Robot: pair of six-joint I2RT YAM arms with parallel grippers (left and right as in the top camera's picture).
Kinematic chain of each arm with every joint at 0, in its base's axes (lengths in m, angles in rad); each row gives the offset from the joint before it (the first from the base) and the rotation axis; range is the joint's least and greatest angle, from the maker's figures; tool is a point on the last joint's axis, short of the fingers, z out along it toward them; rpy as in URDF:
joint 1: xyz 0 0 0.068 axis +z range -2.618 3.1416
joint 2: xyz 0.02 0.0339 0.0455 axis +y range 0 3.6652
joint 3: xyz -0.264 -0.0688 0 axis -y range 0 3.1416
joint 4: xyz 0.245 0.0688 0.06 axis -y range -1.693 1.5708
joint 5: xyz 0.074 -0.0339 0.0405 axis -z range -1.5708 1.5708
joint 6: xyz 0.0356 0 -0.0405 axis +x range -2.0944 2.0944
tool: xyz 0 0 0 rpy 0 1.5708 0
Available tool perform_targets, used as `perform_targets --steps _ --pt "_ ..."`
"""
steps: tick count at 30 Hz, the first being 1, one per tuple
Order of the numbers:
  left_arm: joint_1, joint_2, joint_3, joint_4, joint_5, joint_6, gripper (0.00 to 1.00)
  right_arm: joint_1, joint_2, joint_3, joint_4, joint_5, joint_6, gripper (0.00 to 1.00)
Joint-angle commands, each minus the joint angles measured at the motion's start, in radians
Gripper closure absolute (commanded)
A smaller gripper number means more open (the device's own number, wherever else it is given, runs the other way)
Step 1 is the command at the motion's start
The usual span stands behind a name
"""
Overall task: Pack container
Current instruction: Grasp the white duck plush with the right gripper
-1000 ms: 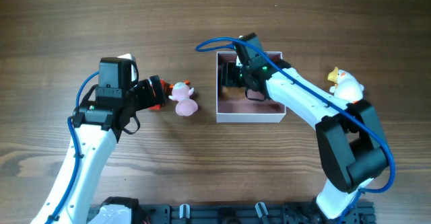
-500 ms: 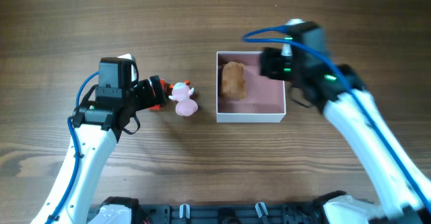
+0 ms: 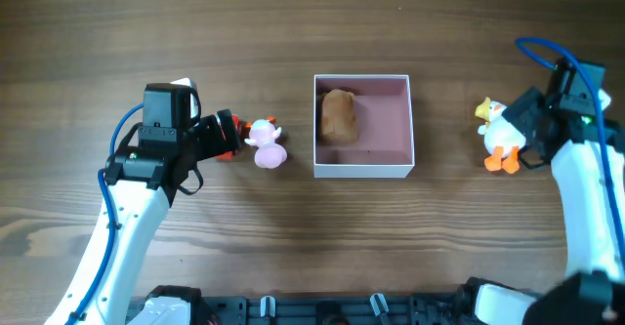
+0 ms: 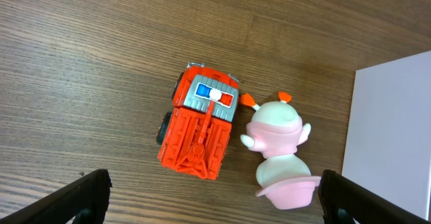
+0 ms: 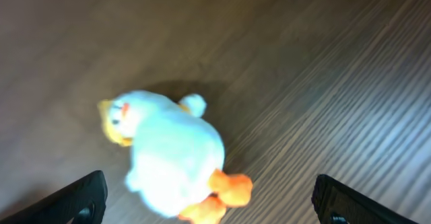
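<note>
My right gripper will next move down and to the left in the overhead view onto the duck's white body (image 3: 501, 136) (image 5: 176, 159), because it is below the gripper's fingers and to that side.
The container (image 3: 402, 164), white-walled with a dusty-pink inside, sits mid-table and holds a brown toy (image 3: 339, 116) at its left side. A white duck (image 3: 502, 134) with orange feet lies right of it; it also shows in the right wrist view (image 5: 174, 154). My right gripper (image 5: 209, 207) is open and empty, hovering over the duck. A pink-and-white figure (image 3: 266, 142) and a red toy truck (image 4: 200, 122) lie left of the container; the figure also shows in the left wrist view (image 4: 279, 150). My left gripper (image 4: 212, 197) is open and empty above them.
The container's white wall (image 4: 387, 123) shows at the right edge of the left wrist view, close to the pink figure. Blue cables run along both arms. A black rail (image 3: 342, 307) lies along the table's front edge.
My right arm has left the container and swung far right to above the duck. The brown toy stays in the container. The left arm has not moved.
</note>
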State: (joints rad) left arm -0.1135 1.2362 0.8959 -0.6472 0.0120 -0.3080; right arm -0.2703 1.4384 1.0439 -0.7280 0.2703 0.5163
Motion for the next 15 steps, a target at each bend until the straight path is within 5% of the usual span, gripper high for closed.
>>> perform_targets --steps 1,6,9,10,15 --pt "0.007 0.004 0.016 0.003 -0.01 0.016 0.0 -0.002 0.131 -0.015 0.041 -0.07 -0.082 0.03" --pt "0.007 0.004 0.016 0.002 -0.01 0.016 0.0 -0.002 0.303 -0.015 0.085 -0.165 -0.115 0.09" --pt "0.007 0.004 0.016 0.003 -0.01 0.016 0.0 -0.001 0.312 -0.014 0.085 -0.213 -0.127 0.61" --pt "0.007 0.004 0.016 0.002 -0.01 0.017 0.0 -0.001 0.296 -0.014 0.08 -0.213 -0.121 0.71" --pt "0.007 0.004 0.016 0.003 -0.01 0.016 0.0 0.059 0.064 -0.014 0.043 -0.257 -0.06 0.79"
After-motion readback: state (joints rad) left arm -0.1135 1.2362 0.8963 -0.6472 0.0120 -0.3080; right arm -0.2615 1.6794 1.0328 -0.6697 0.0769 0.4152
